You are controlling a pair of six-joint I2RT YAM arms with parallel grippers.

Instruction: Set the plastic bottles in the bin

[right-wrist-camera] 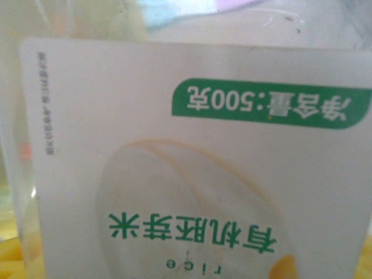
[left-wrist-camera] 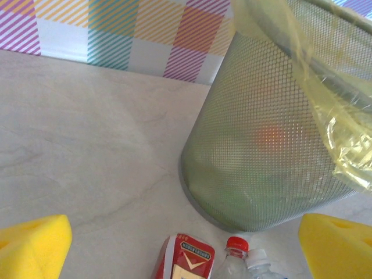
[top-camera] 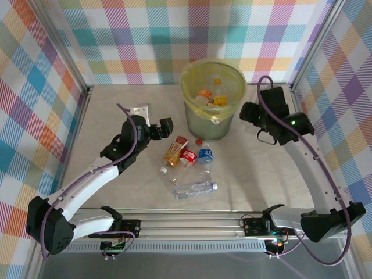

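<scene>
My right gripper will swing outward and over the bin's opening (top-camera: 213, 85) to let go of the bottle, because that opening is beside the gripper, farther from my base.
The bin (top-camera: 204, 123), grey-green mesh with a yellow bag, stands at the back centre and holds several bottles (top-camera: 204, 94). More plastic bottles lie in front of it, beside a red-and-orange drink carton (top-camera: 175, 150): a red-labelled one (top-camera: 187, 157), a blue-labelled one (top-camera: 204, 154) and a clear one (top-camera: 195, 188). My left gripper (top-camera: 160, 129) hangs open left of the bin, its yellow pads (left-wrist-camera: 35, 247) far apart above the red-labelled bottle (left-wrist-camera: 186, 258). My right gripper (top-camera: 250, 113) is at the bin's right side, shut on a bottle with a white and green label (right-wrist-camera: 192, 174).
Checked walls and metal posts close in the table on three sides. A small white part (top-camera: 139, 109) sits on the left arm's wrist. Bare tabletop (top-camera: 104, 110) stretches left of the bin, and the bin wall (left-wrist-camera: 261, 145) rises close before the left gripper.
</scene>
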